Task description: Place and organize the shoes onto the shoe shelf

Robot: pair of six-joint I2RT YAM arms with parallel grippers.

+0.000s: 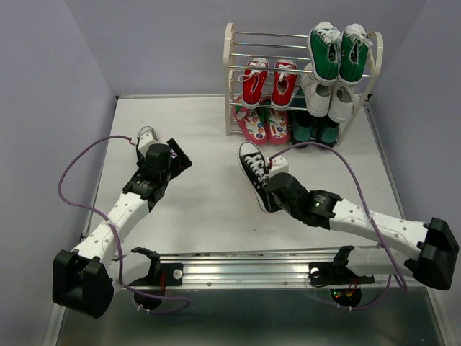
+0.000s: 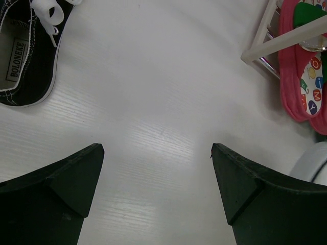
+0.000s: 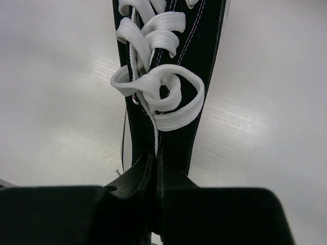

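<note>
The robot's right gripper will next rise outward and let go of the sneaker on bare top bars beside the green sneakers, because that spot is above and outward of the gripper.
A black canvas sneaker [image 1: 256,173] with white laces is at the table's middle, toe toward the shelf. My right gripper [image 1: 269,190] is shut on its heel-end collar; in the right wrist view the fingers [image 3: 134,176] pinch the black canvas [image 3: 204,30] below the lace bow. Whether it rests on the table I cannot tell. The shoe shelf [image 1: 232,79] stands at the back right and holds red sneakers [image 1: 268,83] and pink-red flip-flops [image 1: 263,124]. My left gripper [image 1: 180,155] is open and empty, left of the sneaker [image 2: 25,56], with bare table between its fingers [image 2: 76,173].
Green sneakers [image 1: 337,52] sit on the shelf's top right, white sneakers [image 1: 328,97] below them, and dark shoes [image 1: 315,130] on the bottom right. The left wrist view shows the shelf's cream foot [image 2: 265,38] and a flip-flop [image 2: 299,87]. Purple cables [image 1: 68,180] loop beside both arms.
</note>
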